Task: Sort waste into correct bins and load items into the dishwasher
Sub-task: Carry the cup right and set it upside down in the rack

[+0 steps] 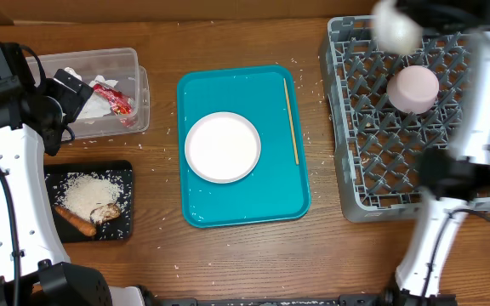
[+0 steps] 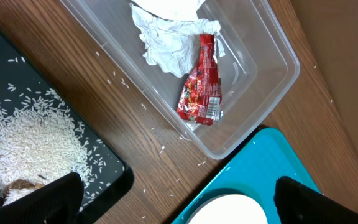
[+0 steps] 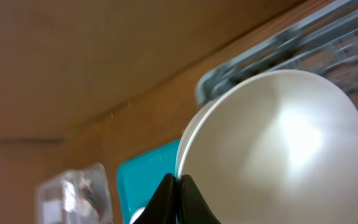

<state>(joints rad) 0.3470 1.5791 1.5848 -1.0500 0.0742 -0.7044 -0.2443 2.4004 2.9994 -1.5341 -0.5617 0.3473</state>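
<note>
The robot's right gripper will next lower the white bowl to the right in the overhead view, onto the far pegs of the dish rack [image 3: 345,57], which are free beyond the upside-down bowl.
My right gripper [image 3: 179,186] is shut on the rim of a white bowl [image 3: 278,143], held above the far edge of the grey dish rack [image 1: 381,170]; the white bowl shows blurred in the overhead view [image 1: 395,25]. A bowl [image 1: 413,87] lies upside down in the rack. My left gripper [image 2: 176,208] is open and empty, by the clear tub [image 1: 100,61] that holds napkins [image 2: 169,43] and a red wrapper [image 2: 201,87]. The black tray [image 1: 122,174] holds rice [image 1: 88,191], a carrot piece [image 1: 76,223] and a brown chunk [image 1: 105,211].
A teal tray [image 1: 228,204] in the middle carries a white plate [image 1: 222,146] and a wooden stick [image 1: 291,119] along its right side. Loose rice grains lie scattered on the wooden table around the trays.
</note>
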